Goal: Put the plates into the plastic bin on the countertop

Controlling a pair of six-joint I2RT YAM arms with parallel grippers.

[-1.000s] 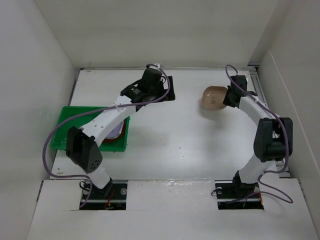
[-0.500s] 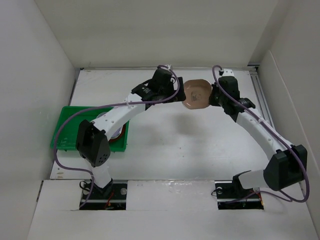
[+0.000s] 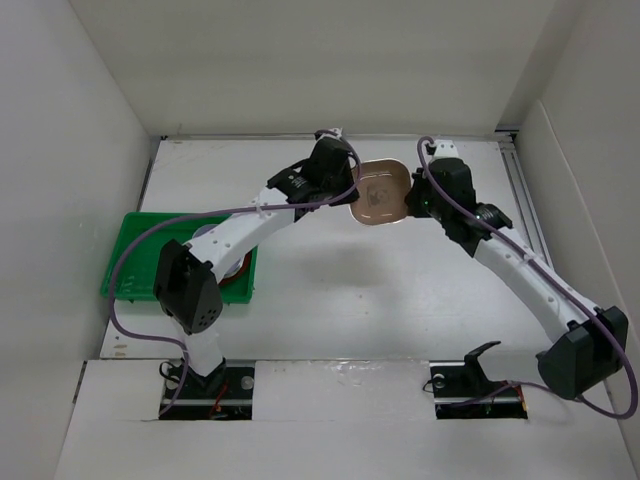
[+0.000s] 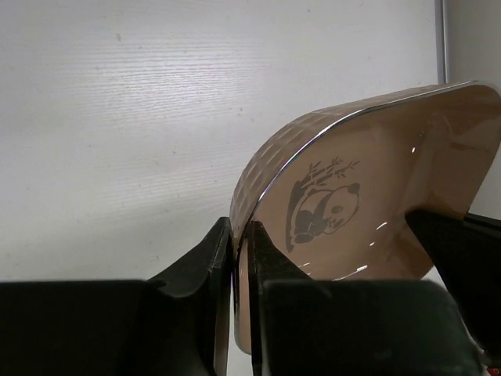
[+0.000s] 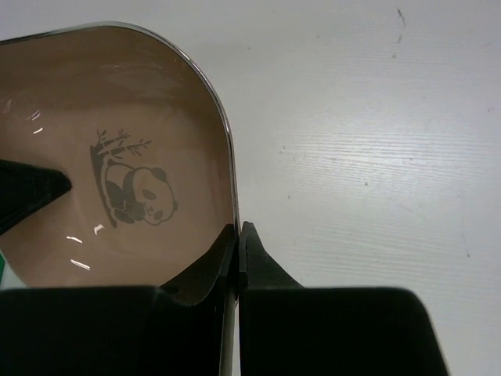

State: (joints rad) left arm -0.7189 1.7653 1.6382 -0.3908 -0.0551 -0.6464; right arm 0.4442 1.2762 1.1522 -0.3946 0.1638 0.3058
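The left gripper next needs to bring the tan-pink plate back over the green plastic bin, then go down above the red-brown plate that is already in the bin.
A tan-pink rounded-square plate (image 3: pixel 380 192) with a panda drawing hangs above the back middle of the countertop (image 3: pixel 340 300), held from both sides. My left gripper (image 3: pixel 351 190) is shut on its left rim; in the left wrist view the jaws (image 4: pixel 239 235) pinch the plate (image 4: pixel 368 188) at its edge. My right gripper (image 3: pixel 411 197) is shut on the opposite rim, with its jaws (image 5: pixel 237 235) clamped on the plate (image 5: pixel 117 117). The green plastic bin (image 3: pixel 130 240) sits at the left, with a red-brown plate (image 3: pixel 236 281) in it, mostly hidden under my left arm.
White walls enclose the countertop on the left, back and right. My left arm stretches diagonally over the bin. A rail runs along the right edge (image 3: pixel 522 190). Both arm bases (image 3: pixel 205 385) sit at the near edge.
My right arm carried the plate leftwards from the back right to the middle. My left arm swung right to meet it and shut on the plate's left rim.
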